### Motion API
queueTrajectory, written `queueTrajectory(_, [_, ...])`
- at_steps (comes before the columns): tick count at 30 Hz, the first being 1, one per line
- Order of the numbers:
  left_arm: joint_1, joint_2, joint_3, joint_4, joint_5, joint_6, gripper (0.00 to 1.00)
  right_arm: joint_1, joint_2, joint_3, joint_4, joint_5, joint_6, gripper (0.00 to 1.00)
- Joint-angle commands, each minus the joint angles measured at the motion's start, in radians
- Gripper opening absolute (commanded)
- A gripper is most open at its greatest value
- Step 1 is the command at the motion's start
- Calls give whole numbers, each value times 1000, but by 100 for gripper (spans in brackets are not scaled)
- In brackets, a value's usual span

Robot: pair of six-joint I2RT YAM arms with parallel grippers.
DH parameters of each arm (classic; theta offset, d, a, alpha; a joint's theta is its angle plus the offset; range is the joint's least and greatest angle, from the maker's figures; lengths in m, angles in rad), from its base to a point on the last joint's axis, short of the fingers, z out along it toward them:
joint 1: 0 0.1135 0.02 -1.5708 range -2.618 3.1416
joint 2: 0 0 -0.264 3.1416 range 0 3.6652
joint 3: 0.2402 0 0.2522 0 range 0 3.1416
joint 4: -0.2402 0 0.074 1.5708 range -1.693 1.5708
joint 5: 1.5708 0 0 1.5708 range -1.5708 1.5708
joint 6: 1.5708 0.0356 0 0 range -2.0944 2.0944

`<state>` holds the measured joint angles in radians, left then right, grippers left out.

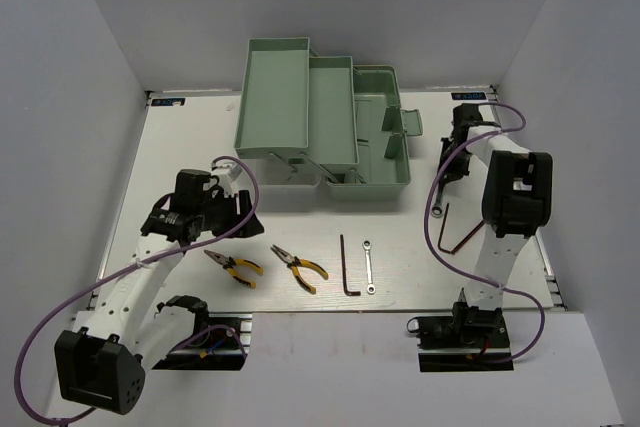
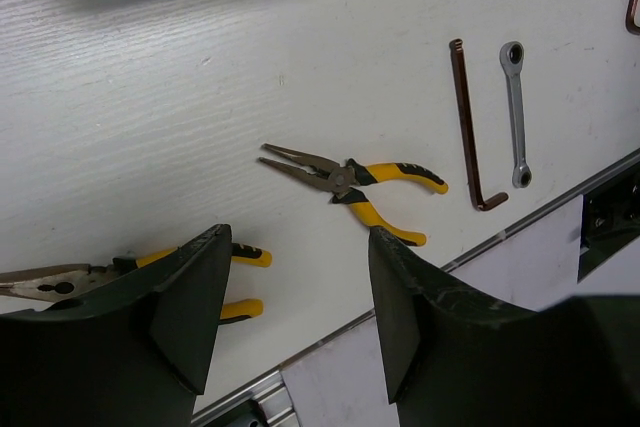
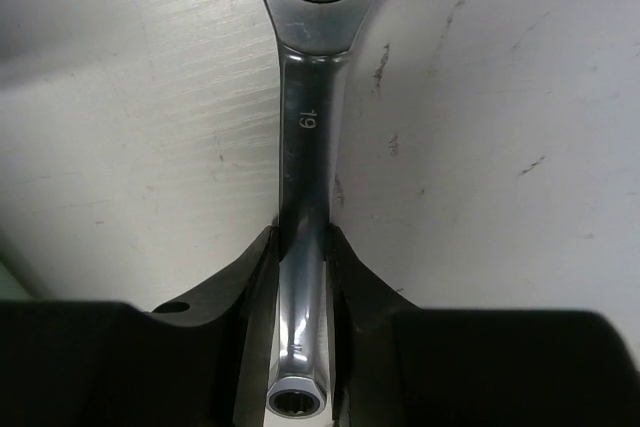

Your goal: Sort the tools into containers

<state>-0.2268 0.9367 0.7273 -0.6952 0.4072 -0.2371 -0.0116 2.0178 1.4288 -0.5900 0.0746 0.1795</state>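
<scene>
I need to raise the wrench with my right gripper first, then shift it to the left in the top view, to get over the toolbox's open bottom section.
The mint-green toolbox [image 1: 300, 107] stands open at the back centre, its trays stepped out to the left. My right gripper [image 1: 441, 193] is just right of it, shut on a silver wrench [image 3: 310, 127] marked 19; the jaws [image 3: 305, 247] clamp its shaft close over the table. My left gripper [image 1: 243, 215] is open and empty above the table, jaws wide apart [image 2: 298, 237]. Two yellow-handled pliers [image 1: 233, 267] [image 1: 299, 268] lie in front of it. A dark hex key [image 1: 346, 267] and a second silver wrench [image 1: 369, 267] lie to their right. A reddish-brown hex key [image 1: 456, 235] lies near the right arm.
In the left wrist view one pair of pliers [image 2: 345, 187] lies in full view and the other [image 2: 60, 282] is half hidden behind my left finger. The hex key [image 2: 465, 117] and wrench [image 2: 515, 112] lie beyond. The table's front metal edge [image 2: 480, 247] is close.
</scene>
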Motion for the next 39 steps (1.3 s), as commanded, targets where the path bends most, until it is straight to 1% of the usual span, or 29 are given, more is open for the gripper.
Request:
queueTrajectory(1, [-5,-12,-5,14,16,-2,67,-20,-30,-51,19,-126,77,0])
queueTrajectory(4, [-14,10,-5,25,39,-2,67,-45,-123,-50,25,-203,109,0])
queueTrajectory(5, [-14,10,-5,25,39,-2,67,-54,-123,-50,24,-217,110,0])
queueTrajectory(8, [-23,30,-5,34,48,-11,67,-67,-200,-65,30,-255,113,0])
queueTrajectory(12, [-32,48,4,43,48,-11,67,-74,-324,-99,39,-263,95,0])
queueTrajectory(15, [-57,70,26,53,48,-22,67,-77,-388,-103,36,-274,68,0])
queueTrajectory(18, [-81,109,35,98,103,-31,67,-67,-451,-94,24,-311,37,0])
queueTrajectory(19, [-91,125,35,114,143,-31,67,-65,-464,-91,33,-338,23,0])
queueTrajectory(21, [-124,184,60,143,165,-31,67,-42,-475,-42,30,-418,12,0])
queueTrajectory(23, [-155,223,87,169,174,-31,67,-15,-452,22,13,-458,-15,0])
queueTrajectory(24, [-172,259,99,169,174,-31,67,8,-436,50,1,-519,-18,0])
queueTrajectory(25, [-208,278,113,183,174,-31,67,48,-401,117,-2,-535,-31,0])
queueTrajectory(27, [-250,316,161,192,174,-31,67,91,-374,157,9,-542,-35,0])
queueTrajectory(28, [-293,356,178,201,183,-40,67,123,-332,214,18,-541,-29,0])
queueTrajectory(30, [-338,390,231,210,174,-50,67,143,-294,261,22,-521,-15,0])
queueTrajectory(31, [-379,402,245,211,151,-63,67,168,-239,328,12,-503,-6,0])
queueTrajectory(33, [-417,422,282,211,89,-79,67,179,-135,462,-30,-481,30,0])
queueTrajectory(34, [-452,436,291,211,69,-100,67,191,-107,490,-53,-440,34,0])
queueTrajectory(35, [-469,436,305,211,42,-113,67,197,-40,554,-65,-424,32,0])
queueTrajectory(37, [-505,467,316,230,-20,-145,69,219,-7,574,-85,-388,31,0])
queueTrajectory(38, [-543,467,326,230,-43,-157,69,229,25,585,-87,-380,22,0])
queueTrajectory(39, [-561,482,327,240,-98,-168,69,234,32,585,-94,-377,18,0])
